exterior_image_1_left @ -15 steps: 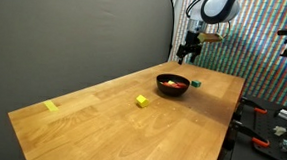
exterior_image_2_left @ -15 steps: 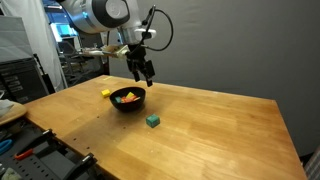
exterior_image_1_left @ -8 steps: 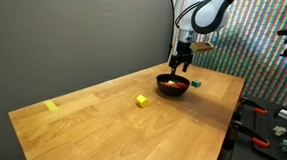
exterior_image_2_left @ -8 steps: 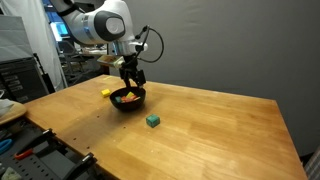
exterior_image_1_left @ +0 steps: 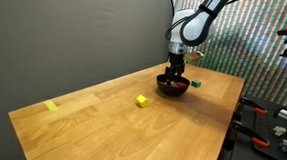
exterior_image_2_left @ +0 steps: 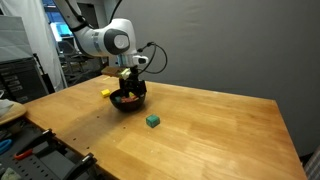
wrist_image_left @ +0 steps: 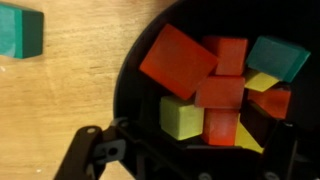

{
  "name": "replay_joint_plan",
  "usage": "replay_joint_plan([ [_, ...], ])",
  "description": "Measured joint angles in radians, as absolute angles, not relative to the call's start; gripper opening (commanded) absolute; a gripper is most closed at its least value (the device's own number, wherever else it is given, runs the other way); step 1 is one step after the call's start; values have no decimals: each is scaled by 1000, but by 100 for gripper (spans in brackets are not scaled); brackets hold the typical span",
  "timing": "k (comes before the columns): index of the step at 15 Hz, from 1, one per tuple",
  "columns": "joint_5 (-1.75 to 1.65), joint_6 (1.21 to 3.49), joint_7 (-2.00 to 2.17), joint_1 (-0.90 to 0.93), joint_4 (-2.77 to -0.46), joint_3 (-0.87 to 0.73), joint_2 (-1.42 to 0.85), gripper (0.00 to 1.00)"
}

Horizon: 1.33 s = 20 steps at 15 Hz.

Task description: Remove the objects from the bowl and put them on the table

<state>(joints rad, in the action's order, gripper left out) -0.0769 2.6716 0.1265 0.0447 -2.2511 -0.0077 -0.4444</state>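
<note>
My gripper should move away from the large orange block next and bring its fingers around the yellow-green block and its red neighbor, since both lie between them.
The black bowl stands on the wooden table. In the wrist view the bowl holds several small blocks: a large orange one, red ones, a yellow-green one, a teal one and a yellow one. My gripper is open, low over the bowl, its fingers spread either side of the blocks. It holds nothing.
A yellow block and a green block lie on the table beside the bowl. A flat yellow tape mark lies near the far corner. Tools sit beyond the table edge.
The arm has come down from above and beside the bowl until the open gripper is right over the blocks. The blocks and bowl have not moved.
</note>
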Motion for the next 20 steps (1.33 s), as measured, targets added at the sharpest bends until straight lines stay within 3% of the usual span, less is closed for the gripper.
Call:
replay_joint_plan([
  [5,-108,2610,75,58,-2181,-3,-518,100],
  [6,-120,2599,71,63,-2174,-5,-524,96],
  [7,-129,2592,66,67,-2170,-5,-526,73],
  [9,-132,2578,54,74,-2167,-3,-527,69],
  [12,-140,2576,51,87,-2166,-3,-527,50],
  [20,-217,2577,61,122,-2153,-30,-485,50],
])
